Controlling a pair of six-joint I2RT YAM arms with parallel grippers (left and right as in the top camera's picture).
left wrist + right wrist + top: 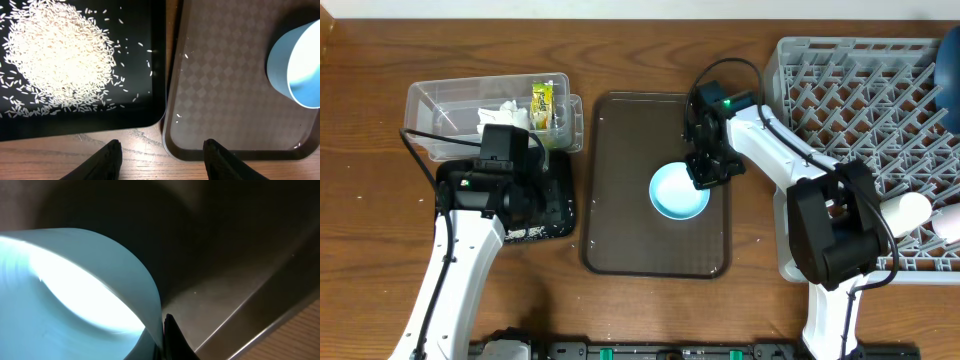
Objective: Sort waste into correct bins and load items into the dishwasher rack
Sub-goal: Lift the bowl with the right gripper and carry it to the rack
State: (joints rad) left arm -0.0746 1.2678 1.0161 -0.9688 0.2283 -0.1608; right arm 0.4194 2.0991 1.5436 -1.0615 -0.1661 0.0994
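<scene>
I will raise my right gripper next, move the cup over the empty far wires of the rack and then let it go, because the wires are to the gripper's right in the overhead view.
A light blue cup (678,192) stands on the brown serving tray (620,200). My right gripper (706,174) is shut on its rim; in the right wrist view one dark finger (171,337) presses the cup wall (100,265) from outside. My left gripper (162,146) is open over bare wood at the near corners of the black tray (75,127) and the serving tray (225,100), with nothing between its fingers. Loose rice (60,55) lies heaped in the black tray. The clear tub (440,105) holds the wrapper (542,105) and the tissue (505,115).
The grey dishwasher rack (860,90) fills the right side. A blue dish (950,60) stands at its far right edge, and a white bowl (905,210) and a pinkish cup (950,222) lie lower down. The cup (295,65) also shows from the left wrist.
</scene>
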